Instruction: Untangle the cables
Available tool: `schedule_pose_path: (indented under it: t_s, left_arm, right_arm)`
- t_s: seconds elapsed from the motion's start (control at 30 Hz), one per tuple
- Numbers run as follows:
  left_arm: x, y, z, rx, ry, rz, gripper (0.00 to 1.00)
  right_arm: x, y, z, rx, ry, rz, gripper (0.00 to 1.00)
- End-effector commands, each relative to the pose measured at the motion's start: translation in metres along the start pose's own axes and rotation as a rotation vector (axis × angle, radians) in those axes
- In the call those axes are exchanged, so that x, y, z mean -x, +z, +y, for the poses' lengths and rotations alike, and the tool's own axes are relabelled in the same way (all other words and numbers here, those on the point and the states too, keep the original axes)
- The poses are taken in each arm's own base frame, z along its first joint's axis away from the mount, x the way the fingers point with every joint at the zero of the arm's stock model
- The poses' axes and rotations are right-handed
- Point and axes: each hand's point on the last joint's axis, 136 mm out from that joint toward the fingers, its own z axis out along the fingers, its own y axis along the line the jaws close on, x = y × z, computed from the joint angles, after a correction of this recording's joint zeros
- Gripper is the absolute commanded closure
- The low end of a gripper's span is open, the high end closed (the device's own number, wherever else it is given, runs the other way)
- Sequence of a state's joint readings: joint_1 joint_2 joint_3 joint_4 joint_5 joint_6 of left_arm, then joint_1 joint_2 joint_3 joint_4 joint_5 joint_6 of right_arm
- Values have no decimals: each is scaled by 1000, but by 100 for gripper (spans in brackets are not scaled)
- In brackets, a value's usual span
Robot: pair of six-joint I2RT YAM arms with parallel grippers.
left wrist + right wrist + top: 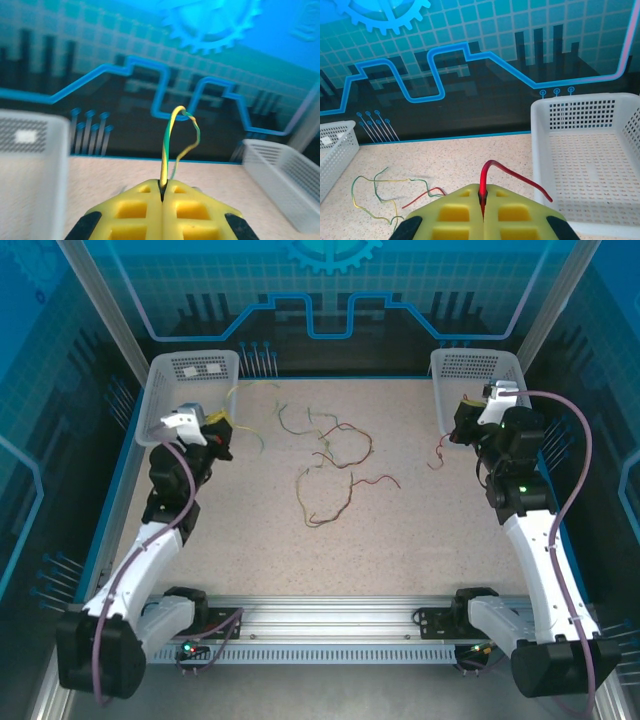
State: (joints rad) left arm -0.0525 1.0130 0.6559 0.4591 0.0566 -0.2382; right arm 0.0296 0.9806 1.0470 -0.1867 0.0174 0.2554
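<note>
My left gripper swings over the inside of the white mesh basket next, which lies beside it toward the side. It then releases the yellow-green cable, which now trails outside.
My left gripper (220, 430) is shut on a yellow-green cable (170, 135); the wire rises from between the yellow pads (140, 205) and loops over. From above, that cable (262, 436) trails beside the left basket. At the right, my right gripper (458, 430) is shut on a red cable (512, 175), which arches out of the pads and droops toward the right basket; in the top view its loose end (438, 452) hangs over the table. Several more cables (330, 455) in green, yellow, red and orange lie tangled mid-table, with a long loop (325, 505) nearest the arms.
A white mesh basket (190, 375) stands at the back left corner and another basket (480, 368) at the back right, close to the right gripper (482, 197). Blue walls enclose the table. Loose cables (380, 185) lie left of the right gripper.
</note>
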Motion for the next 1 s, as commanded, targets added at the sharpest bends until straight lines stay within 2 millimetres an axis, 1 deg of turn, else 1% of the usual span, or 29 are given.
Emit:
schedule_pose_path:
  t_s: [0.0, 0.1, 0.2, 0.47, 0.6, 0.7, 0.73, 0.77, 0.83, 0.87, 0.9, 0.93, 0.97]
  left_arm:
    - [22, 11, 41, 175, -81, -31, 100]
    - [18, 26, 82, 266, -186, 24, 100]
    - [5, 40, 123, 348, -274, 79, 100]
    - [-15, 78, 189, 423, -313, 150, 100]
    - [-22, 98, 210, 459, -251, 163, 100]
    - [-37, 111, 229, 497, -238, 204, 100]
    - [-41, 115, 234, 507, -233, 213, 97]
    - [-45, 119, 238, 508, -224, 218, 89]
    - [-52, 126, 247, 526, -216, 225, 86]
    - [-54, 128, 251, 538, -214, 227, 78]
    - [-55, 131, 254, 538, -204, 225, 65]
    - [-56, 134, 255, 537, -196, 225, 59]
    - [-57, 135, 259, 549, -190, 223, 55]
  right_arm:
    - [21, -10, 5, 29, 11, -74, 100]
    - [20, -12, 4, 27, 17, -76, 100]
    - [21, -15, 5, 30, 14, -77, 100]
    - [26, -25, 6, 24, -16, -88, 100]
    - [27, -27, 8, 30, -17, -91, 100]
    - [25, -27, 9, 40, -14, -87, 100]
    - [25, -27, 10, 44, -15, -85, 100]
    - [25, -28, 11, 46, -16, -86, 100]
    - [25, -30, 12, 49, -21, -87, 100]
    - [25, -31, 12, 50, -23, -88, 100]
    - [25, -32, 12, 53, -28, -90, 100]
    - [24, -32, 13, 55, -30, -88, 100]
    - [25, -34, 13, 57, -31, -92, 100]
